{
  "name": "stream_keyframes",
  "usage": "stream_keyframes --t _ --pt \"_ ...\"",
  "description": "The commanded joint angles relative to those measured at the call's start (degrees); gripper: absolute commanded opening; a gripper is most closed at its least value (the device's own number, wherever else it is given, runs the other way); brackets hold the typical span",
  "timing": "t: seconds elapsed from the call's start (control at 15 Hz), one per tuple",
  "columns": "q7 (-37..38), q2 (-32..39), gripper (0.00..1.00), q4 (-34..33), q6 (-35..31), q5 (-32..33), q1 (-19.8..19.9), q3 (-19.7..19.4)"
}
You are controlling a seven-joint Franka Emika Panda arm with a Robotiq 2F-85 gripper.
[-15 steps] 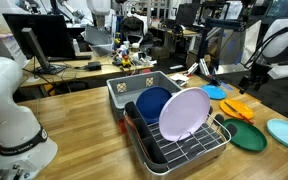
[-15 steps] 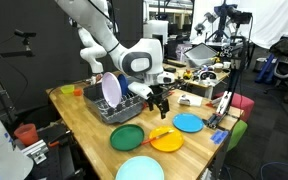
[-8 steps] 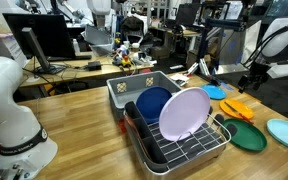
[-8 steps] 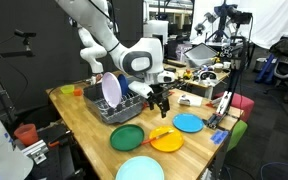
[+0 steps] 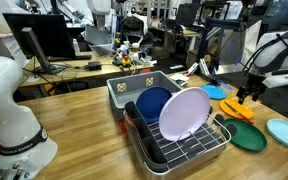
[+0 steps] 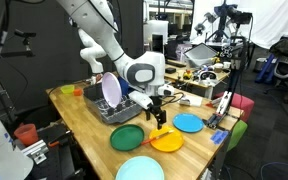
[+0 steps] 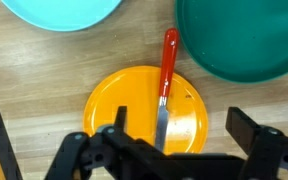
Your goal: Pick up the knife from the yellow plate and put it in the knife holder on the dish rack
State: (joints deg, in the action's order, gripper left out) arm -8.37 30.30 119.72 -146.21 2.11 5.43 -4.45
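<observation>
The blade is still below my open fingers, so my gripper will go down toward the yellow plate (image 7: 119, 105) onto the knife where its handle meets the blade (image 7: 163, 100).
The knife (image 7: 165, 85) has an orange-red handle and a pale blade. It lies on the yellow plate (image 7: 119, 105), with its handle reaching past the plate's far rim. My gripper (image 7: 182, 130) is open and hangs well above the plate, one finger on each side of the blade, holding nothing. In both exterior views the gripper (image 5: 249, 93) (image 6: 159, 113) is still well above the yellow plate (image 5: 240, 109) (image 6: 168, 143). The dish rack (image 5: 216, 146) (image 6: 119, 108) holds a lavender plate (image 5: 184, 113) and a blue plate (image 5: 152, 102). The black knife holder (image 5: 132, 113) stands at its end.
A dark green plate (image 7: 244, 35) (image 5: 248, 137) and a light blue plate (image 7: 59, 10) (image 5: 286, 132) lie beside the yellow one. Another blue plate (image 5: 215, 91) lies further back. A grey bin (image 5: 134, 86) stands behind the rack. The table edge runs near the plates.
My gripper has come down over the yellow plate; it was higher before. The knife and plates have not moved.
</observation>
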Motion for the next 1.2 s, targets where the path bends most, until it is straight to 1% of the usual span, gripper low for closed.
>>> stream_keyframes --t 0.0,0.27,0.47,0.6,1.13 --pt "-3.1 6.15 1.0 -6.28 2.53 -1.58 3.01 2.15" --pt "-2.39 11.28 1.0 -11.26 5.08 -0.35 3.17 1.46" --pt "-2.91 13.5 1.0 -13.2 7.74 -0.13 3.72 1.36" --pt "-3.66 14.55 1.0 -14.34 8.8 -0.34 4.25 1.7" --pt "-2.81 17.48 1.0 -18.23 12.29 1.62 2.81 0.69"
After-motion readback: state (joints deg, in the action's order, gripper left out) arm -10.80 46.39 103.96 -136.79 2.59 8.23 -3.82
